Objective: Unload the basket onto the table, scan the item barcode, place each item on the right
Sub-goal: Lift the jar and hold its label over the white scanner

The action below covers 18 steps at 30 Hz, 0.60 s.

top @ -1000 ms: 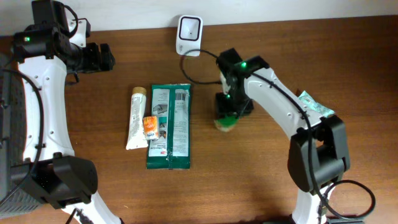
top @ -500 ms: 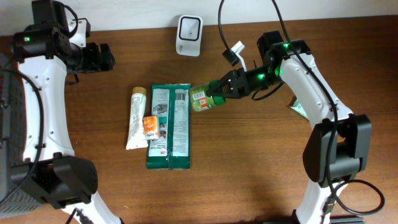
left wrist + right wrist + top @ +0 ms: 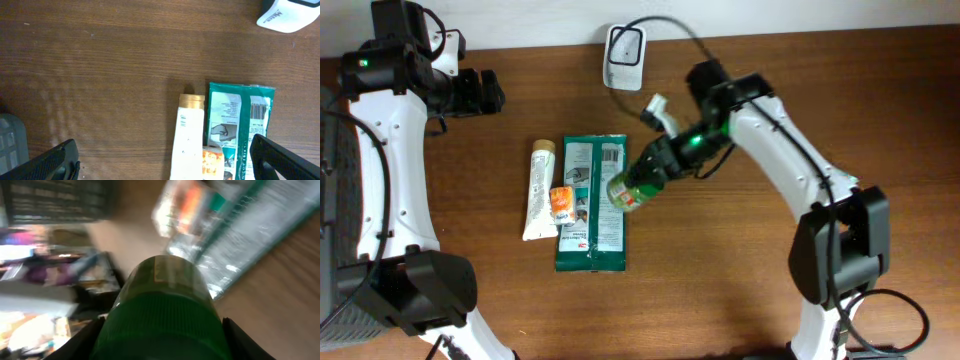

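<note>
I should next take the bottle in my right gripper outward past the scanner (image 3: 625, 45), then to the right in the overhead view and down to release on bare tabletop.
My right gripper (image 3: 652, 168) is shut on a green bottle with a ribbed green cap (image 3: 628, 190). It holds the bottle tilted down and left, above the right edge of the green packet (image 3: 590, 205). The right wrist view is blurred, with the green bottle (image 3: 161, 310) filling the gap between both fingers (image 3: 84, 341). The white barcode scanner (image 3: 625, 45) stands at the table's back edge, behind the bottle. At the far left, well away from the items, my left gripper (image 3: 485, 90) is open and empty. Its wrist view shows the scanner (image 3: 290, 15) at the top right.
A white tube (image 3: 538, 190) and a small orange sachet (image 3: 561, 203) lie beside the green packet; the tube (image 3: 187, 140), packet (image 3: 241, 125) and sachet (image 3: 215, 162) also show under the left gripper (image 3: 162, 170). A grey basket (image 3: 335, 200) stands at the left edge.
The right gripper lifted the bottle off the table to the right of the packet, swung it sideways, and now holds it higher and further left, over the packet's edge. The left arm stayed still.
</note>
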{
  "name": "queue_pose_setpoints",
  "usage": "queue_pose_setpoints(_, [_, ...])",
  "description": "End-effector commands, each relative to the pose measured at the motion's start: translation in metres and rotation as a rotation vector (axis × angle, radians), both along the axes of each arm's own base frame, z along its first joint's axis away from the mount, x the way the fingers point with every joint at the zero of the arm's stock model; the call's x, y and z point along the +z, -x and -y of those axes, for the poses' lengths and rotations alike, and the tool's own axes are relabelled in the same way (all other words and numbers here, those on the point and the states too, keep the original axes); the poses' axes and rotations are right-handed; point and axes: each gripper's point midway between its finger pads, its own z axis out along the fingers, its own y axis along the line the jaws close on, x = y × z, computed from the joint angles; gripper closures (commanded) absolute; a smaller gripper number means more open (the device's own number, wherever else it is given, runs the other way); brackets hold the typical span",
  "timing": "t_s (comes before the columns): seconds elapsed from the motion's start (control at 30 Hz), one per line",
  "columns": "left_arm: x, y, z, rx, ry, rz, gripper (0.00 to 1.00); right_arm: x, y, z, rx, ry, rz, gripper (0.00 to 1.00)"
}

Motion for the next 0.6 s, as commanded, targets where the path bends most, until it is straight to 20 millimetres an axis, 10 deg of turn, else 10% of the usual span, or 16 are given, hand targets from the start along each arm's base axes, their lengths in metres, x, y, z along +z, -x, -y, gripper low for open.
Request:
queue_pose_setpoints(0.0, [-0.002,-0.001,-0.002,-0.008,0.001,-0.003,0.01,-0.01,-0.028,0.022,-0.157,0.328,0.096,0.51])
queue_pose_setpoints(0.17, [-0.002,-0.001,-0.002,-0.008,0.001,-0.003,0.01,0.045,-0.112,0.055,-0.364,0.558,0.521,0.51])
queue_pose_setpoints(0.33, [-0.002,-0.001,-0.002,-0.008,0.001,-0.003,0.01,0.087,-0.218,0.039,-0.347,0.666,1.151,0.56])
queue_pose_setpoints(0.57, [-0.002,-0.001,-0.002,-0.008,0.001,-0.003,0.01,0.065,-0.313,0.0,-0.026,0.821,1.797,0.57])
